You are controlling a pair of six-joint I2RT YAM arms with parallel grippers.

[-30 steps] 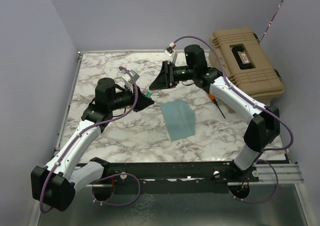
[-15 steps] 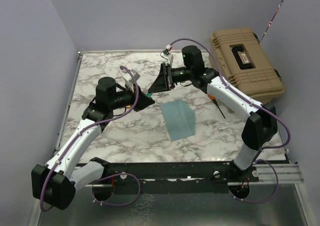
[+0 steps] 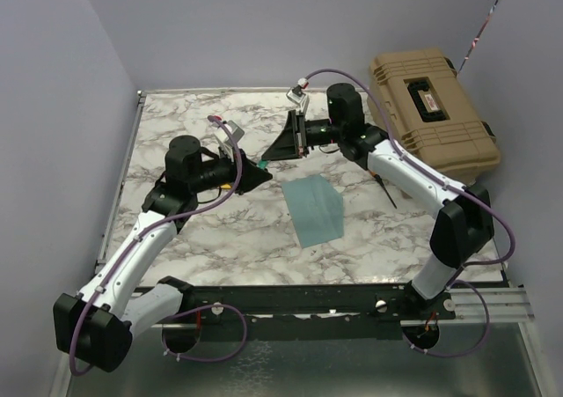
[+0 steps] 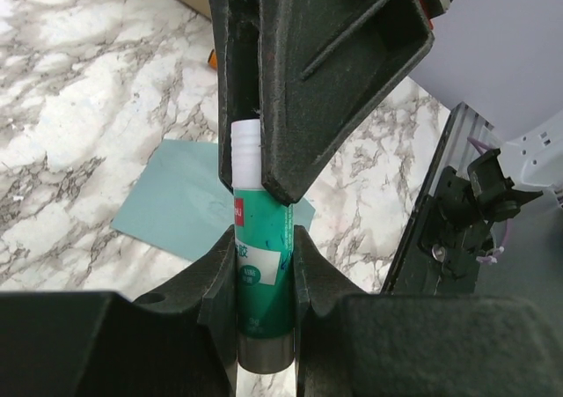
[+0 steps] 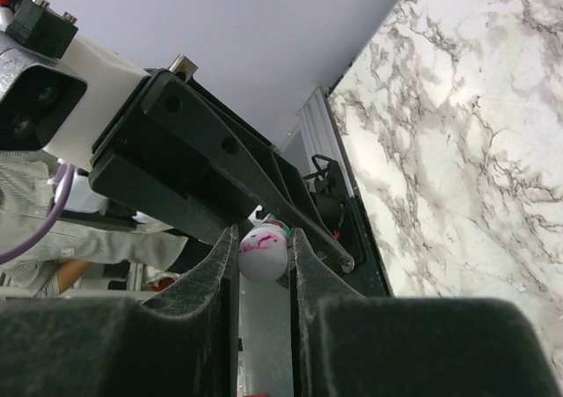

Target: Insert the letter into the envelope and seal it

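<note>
The robot's right gripper will next swing across and down and release the glue stick's cap, since bare marble between envelope (image 3: pixel 312 208) and tool lies below the gripper and to its right in the top view.
The teal-blue envelope (image 3: pixel 312 208) lies flat on the marble table, also seen below in the left wrist view (image 4: pixel 180 208). The cream letter is not in view. My left gripper (image 3: pixel 260 169) is shut on the green body of a glue stick (image 4: pixel 261 274), held in the air above the table. My right gripper (image 3: pixel 269 155) meets it from the far side and is shut on the stick's white end (image 5: pixel 264 253), which has pink marks. In the left wrist view the right fingers (image 4: pixel 334 71) cover most of the white end (image 4: pixel 246 155).
A tan hard case (image 3: pixel 431 106) stands at the back right. A thin dark pen-like tool (image 3: pixel 384 188) lies on the table right of the envelope. Purple walls close in the left and back sides.
My right gripper has closed on the glue stick's end. The left arm and the envelope have stayed put.
</note>
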